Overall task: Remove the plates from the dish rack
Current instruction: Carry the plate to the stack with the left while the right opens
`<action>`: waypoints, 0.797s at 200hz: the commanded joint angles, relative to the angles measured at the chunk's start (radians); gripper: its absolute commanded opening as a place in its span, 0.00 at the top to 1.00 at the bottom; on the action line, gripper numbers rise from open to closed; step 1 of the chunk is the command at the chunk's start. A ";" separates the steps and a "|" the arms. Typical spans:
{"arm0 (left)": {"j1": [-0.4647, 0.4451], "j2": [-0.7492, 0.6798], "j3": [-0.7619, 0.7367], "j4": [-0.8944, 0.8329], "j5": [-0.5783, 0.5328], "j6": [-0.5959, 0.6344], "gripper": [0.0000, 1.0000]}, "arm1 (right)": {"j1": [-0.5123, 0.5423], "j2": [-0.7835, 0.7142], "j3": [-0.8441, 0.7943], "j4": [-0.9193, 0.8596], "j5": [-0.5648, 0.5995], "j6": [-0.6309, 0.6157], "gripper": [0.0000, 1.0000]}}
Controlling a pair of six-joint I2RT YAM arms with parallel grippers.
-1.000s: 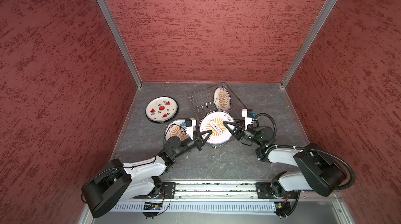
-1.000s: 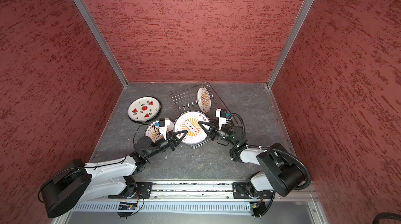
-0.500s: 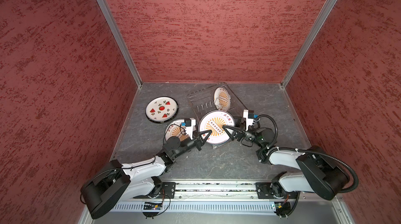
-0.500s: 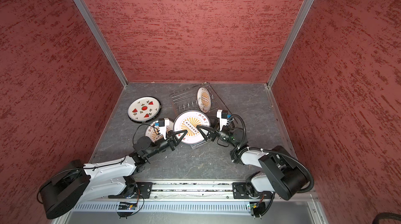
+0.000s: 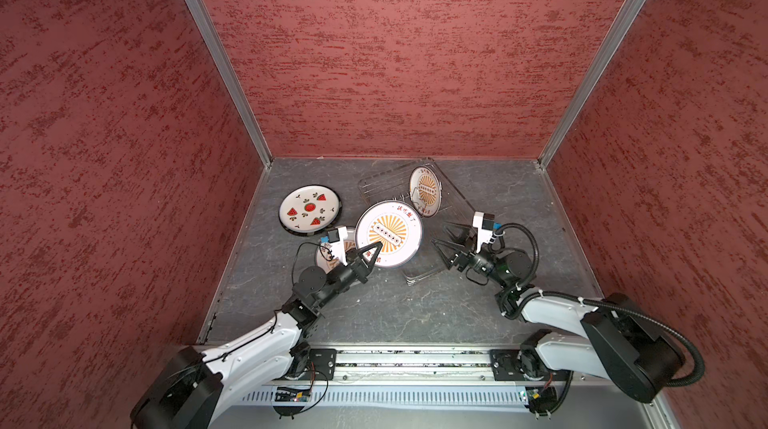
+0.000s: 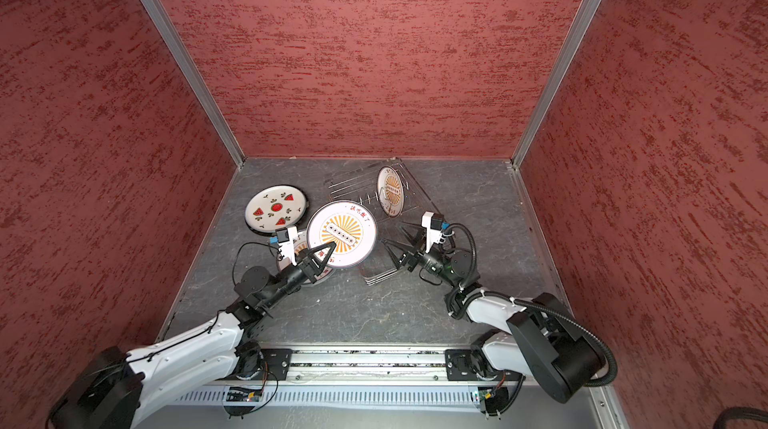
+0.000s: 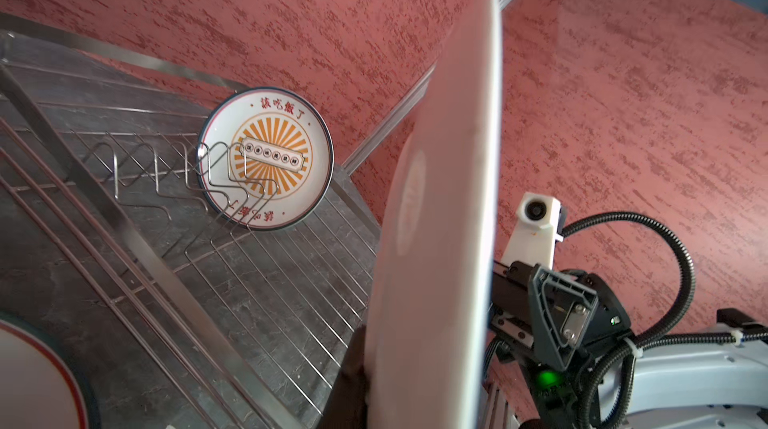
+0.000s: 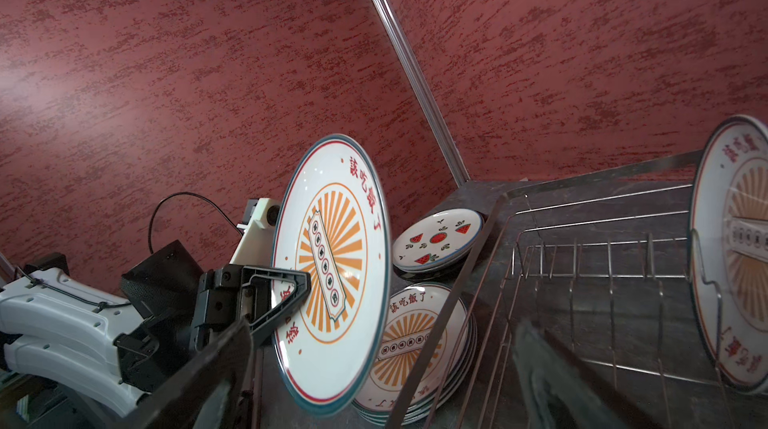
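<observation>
My left gripper is above the stack of matching sunburst plates, so next it will go down and turn to lay the tilted plate flat on that stack and let go of it.
My left gripper (image 5: 374, 250) (image 6: 328, 249) is shut on the near rim of a white plate with an orange sunburst (image 5: 388, 235) (image 6: 341, 235) (image 8: 332, 273). It holds that plate tilted in the air over the near end of the dish rack (image 5: 382, 185) (image 7: 124, 215). In the left wrist view the plate (image 7: 436, 240) shows edge-on. My right gripper (image 5: 439, 234) (image 6: 391, 234) (image 8: 384, 325) stands open and empty, a short way right of the plate. Another sunburst plate (image 5: 424, 192) (image 7: 266, 158) stands upright in the rack's far prongs.
A stack of sunburst plates (image 8: 415, 343) lies on the grey table left of the rack, under my left arm. Watermelon plates (image 5: 309, 210) (image 8: 438, 240) lie farther back left. Red walls close in the back and both sides.
My right gripper has opened, let go of the held plate's right rim and drawn back to the right. The left gripper keeps the plate and has moved a little to the left.
</observation>
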 commanded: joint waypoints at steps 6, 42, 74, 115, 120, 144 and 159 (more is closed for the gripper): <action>0.067 -0.148 -0.047 -0.164 -0.147 -0.122 1.00 | 0.078 -0.006 0.085 -0.164 0.002 -0.153 0.01; 0.205 -0.392 -0.118 -0.346 -0.120 -0.251 1.00 | 0.209 0.002 0.170 -0.367 0.249 -0.319 0.01; 0.272 -0.561 -0.110 -0.614 -0.124 -0.392 1.00 | 0.234 0.043 0.215 -0.406 0.314 -0.352 0.01; 0.320 -0.590 -0.098 -0.767 -0.082 -0.492 1.00 | 0.241 0.079 0.254 -0.442 0.325 -0.368 0.01; 0.325 -0.580 -0.091 -0.790 -0.082 -0.502 1.00 | 0.243 0.085 0.258 -0.443 0.321 -0.370 0.01; 0.351 -0.511 -0.069 -0.815 -0.055 -0.528 1.00 | 0.254 0.115 0.287 -0.464 0.294 -0.384 0.01; 0.371 -0.442 -0.050 -0.812 -0.020 -0.544 1.00 | 0.266 0.134 0.311 -0.502 0.304 -0.399 0.01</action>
